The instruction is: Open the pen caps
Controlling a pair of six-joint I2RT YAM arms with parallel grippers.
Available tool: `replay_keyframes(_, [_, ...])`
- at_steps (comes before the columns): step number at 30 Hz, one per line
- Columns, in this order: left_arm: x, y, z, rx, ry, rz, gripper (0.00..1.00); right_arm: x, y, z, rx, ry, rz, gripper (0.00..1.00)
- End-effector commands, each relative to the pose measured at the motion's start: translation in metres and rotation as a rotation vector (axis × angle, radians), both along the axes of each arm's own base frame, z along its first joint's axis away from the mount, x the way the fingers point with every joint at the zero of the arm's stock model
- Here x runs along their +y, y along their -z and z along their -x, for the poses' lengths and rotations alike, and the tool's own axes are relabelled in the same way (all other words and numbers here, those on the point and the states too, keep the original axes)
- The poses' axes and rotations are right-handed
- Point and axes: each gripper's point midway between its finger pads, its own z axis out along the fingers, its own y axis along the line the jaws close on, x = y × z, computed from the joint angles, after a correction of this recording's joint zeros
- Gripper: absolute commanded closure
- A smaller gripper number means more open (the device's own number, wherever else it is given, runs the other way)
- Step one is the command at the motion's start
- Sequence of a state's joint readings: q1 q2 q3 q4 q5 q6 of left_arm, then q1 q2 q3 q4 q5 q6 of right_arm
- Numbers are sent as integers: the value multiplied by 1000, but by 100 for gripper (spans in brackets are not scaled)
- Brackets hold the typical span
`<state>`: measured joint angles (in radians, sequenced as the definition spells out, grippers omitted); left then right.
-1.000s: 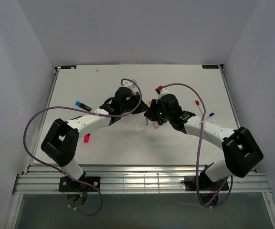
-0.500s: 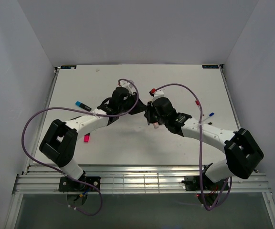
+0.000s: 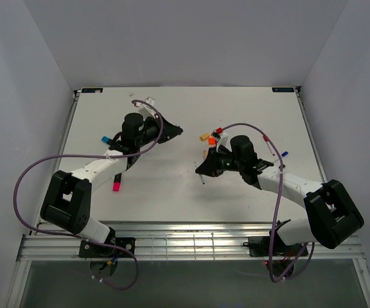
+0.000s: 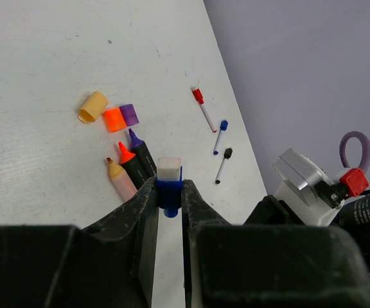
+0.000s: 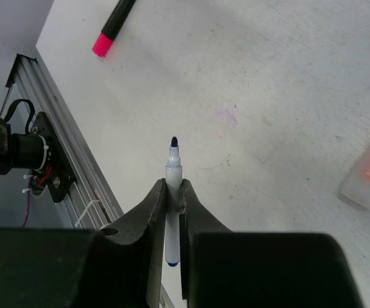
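Caps lie together below the left gripper, to its right in the top view. The left gripper will next go down that way beside the yellow (image 4: pixel 93 106) one and let go of the blue cap.
My left gripper (image 4: pixel 169 187) is shut on a small blue pen cap (image 4: pixel 169 194) with a white end, held above the table. My right gripper (image 5: pixel 173 187) is shut on a thin white pen (image 5: pixel 173 168) whose dark blue tip is bare and points away from the table's near edge. From above, the left gripper (image 3: pixel 176 131) is at the back centre and the right gripper (image 3: pixel 205 171) is apart from it, nearer the middle. Loose yellow (image 4: pixel 93 106), orange (image 4: pixel 114 119) and purple (image 4: pixel 129 114) caps lie together on the table.
Three uncapped highlighters (image 4: pixel 133 163) lie below the loose caps. Thin capped markers in red (image 4: pixel 203 108), blue (image 4: pixel 220 136) and black (image 4: pixel 223 165) lie to the right. A magenta-capped black marker (image 3: pixel 116 185) and a teal-capped one (image 3: pixel 111 140) lie on the left side. The table's slatted near edge (image 5: pixel 76 167) is well away from the pen tip.
The two grippers met at the table's centre and have pulled apart. The left has swung back and left with the blue cap; the right has drawn toward the near side with the bare pen.
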<state>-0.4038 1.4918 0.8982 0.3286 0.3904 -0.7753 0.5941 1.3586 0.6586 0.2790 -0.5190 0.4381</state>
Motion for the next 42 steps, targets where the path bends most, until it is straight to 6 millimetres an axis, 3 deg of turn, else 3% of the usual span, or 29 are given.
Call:
replay_keyframes(1, [-12, 7, 6, 24, 75, -1, 100, -7, -6, -25, -53, 89, 54, 92])
replay_keyframes(5, [-16, 34, -5, 95, 80, -54, 100, -20, 0, -55, -58, 215, 202, 92])
replay_keyframes(7, [-17, 35, -14, 97, 71, -73, 100, -21, 6, -64, -60, 236, 238, 92])
replay_keyframes(15, [-34, 58, -44, 129, 100, -98, 100, -9, 34, -91, -12, 266, 319, 92])
replay_keyframes(19, [-42, 81, -59, 166, 111, -106, 100, -1, 49, -100, 5, 256, 353, 92])
replay_keyframes(27, [-45, 113, -74, 208, 95, -138, 100, -3, 82, -111, 57, 283, 459, 92])
replay_keyframes(33, [-47, 147, -76, 295, 87, -155, 100, -10, 94, -114, 62, 307, 521, 92])
replay_keyframes(42, [-50, 168, -81, 335, 93, -176, 100, -9, 107, -115, 92, 308, 557, 90])
